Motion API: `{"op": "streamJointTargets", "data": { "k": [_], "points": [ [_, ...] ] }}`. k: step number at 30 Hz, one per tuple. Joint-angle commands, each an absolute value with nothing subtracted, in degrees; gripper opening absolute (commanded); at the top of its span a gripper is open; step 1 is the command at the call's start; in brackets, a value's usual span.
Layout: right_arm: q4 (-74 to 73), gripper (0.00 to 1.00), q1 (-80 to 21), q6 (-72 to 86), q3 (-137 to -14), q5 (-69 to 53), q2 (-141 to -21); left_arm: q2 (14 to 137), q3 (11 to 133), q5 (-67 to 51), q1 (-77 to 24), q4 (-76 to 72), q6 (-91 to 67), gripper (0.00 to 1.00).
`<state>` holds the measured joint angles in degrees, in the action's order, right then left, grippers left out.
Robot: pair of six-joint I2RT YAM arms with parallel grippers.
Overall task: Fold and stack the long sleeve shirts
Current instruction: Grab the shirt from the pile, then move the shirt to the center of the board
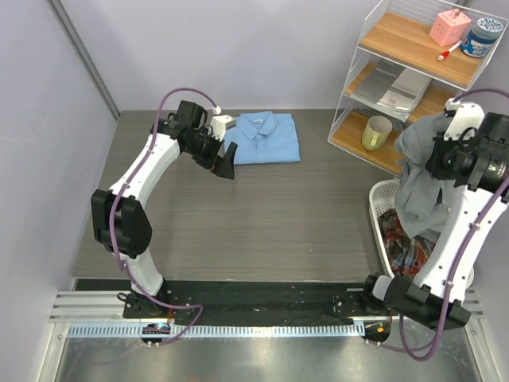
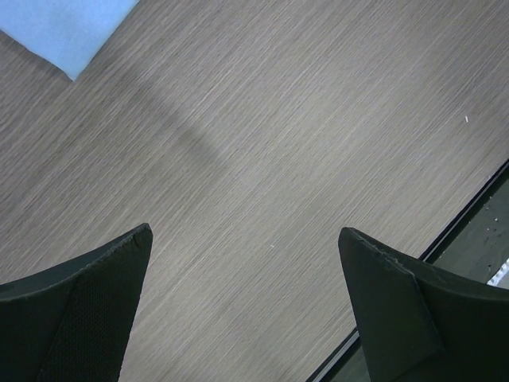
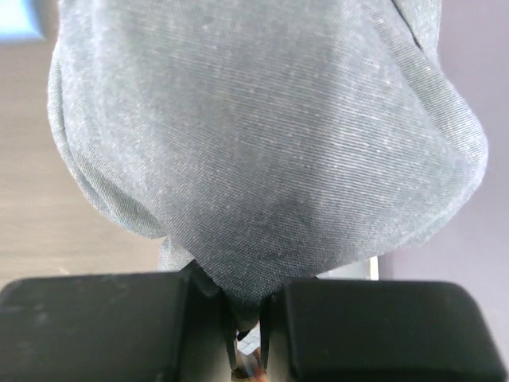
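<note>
The table has room in front of the light blue shirt [image 1: 262, 137]. My right gripper will next swing the grey shirt there from above the basket [image 1: 383, 208].
The light blue shirt [image 1: 262, 137] lies folded flat at the far middle of the table; a corner of it shows in the left wrist view [image 2: 67, 28]. My left gripper [image 1: 225, 165] is open and empty, just left of and in front of that shirt, above bare table [image 2: 262, 159]. My right gripper [image 1: 436, 159] is shut on the grey shirt [image 1: 417, 179] and holds it hanging above the white basket [image 1: 383, 208] at the right. In the right wrist view the grey shirt [image 3: 262, 135] fills the frame, pinched between the fingers [image 3: 199, 326].
A wooden wire shelf [image 1: 413, 72] stands at the back right with a yellow-green cup [image 1: 376, 133], papers, a pink box and a jar. The white basket holds patterned cloth [image 1: 406, 248]. A black strip [image 1: 254, 302] runs along the table's near edge.
</note>
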<state>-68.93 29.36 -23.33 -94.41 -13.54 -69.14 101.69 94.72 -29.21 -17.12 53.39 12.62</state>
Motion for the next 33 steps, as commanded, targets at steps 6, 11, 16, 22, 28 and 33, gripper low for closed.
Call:
{"op": "streamJointTargets", "data": {
  "k": [6, 11, 16, 22, 28, 33],
  "points": [
    [-67.16, 0.01, 24.89, -8.65, -108.19, -40.86, -71.63, 95.98, 95.45, -36.18, -10.3, 46.33, 2.48, 1.0],
    [-54.77, 0.01, 4.63, -0.63, -103.63, -39.11, -73.03, 96.07, 95.19, -45.69, -0.8, 44.56, -5.62, 1.0],
    [-47.21, 0.01, -16.41, 3.43, -104.4, -38.58, -80.93, 93.43, 92.64, -44.3, 3.77, 45.62, -3.43, 1.0],
    [-40.35, 0.01, -28.22, 9.65, -113.63, -45.87, -90.78, 89.56, 90.62, -42.98, 8.95, 45.52, -3.52, 1.0],
    [-47.59, 1.0, -7.46, 4.34, -85.24, -47.46, -83.59, 87.98, 90.09, -41.05, 11.43, 52.72, 8.59, 1.0],
    [-58.45, 1.0, -2.37, -13.45, -80.95, -41.56, -88.07, 86.05, 83.07, -39.2, 11.43, 58.44, 20.73, 1.0]
  ]
}}
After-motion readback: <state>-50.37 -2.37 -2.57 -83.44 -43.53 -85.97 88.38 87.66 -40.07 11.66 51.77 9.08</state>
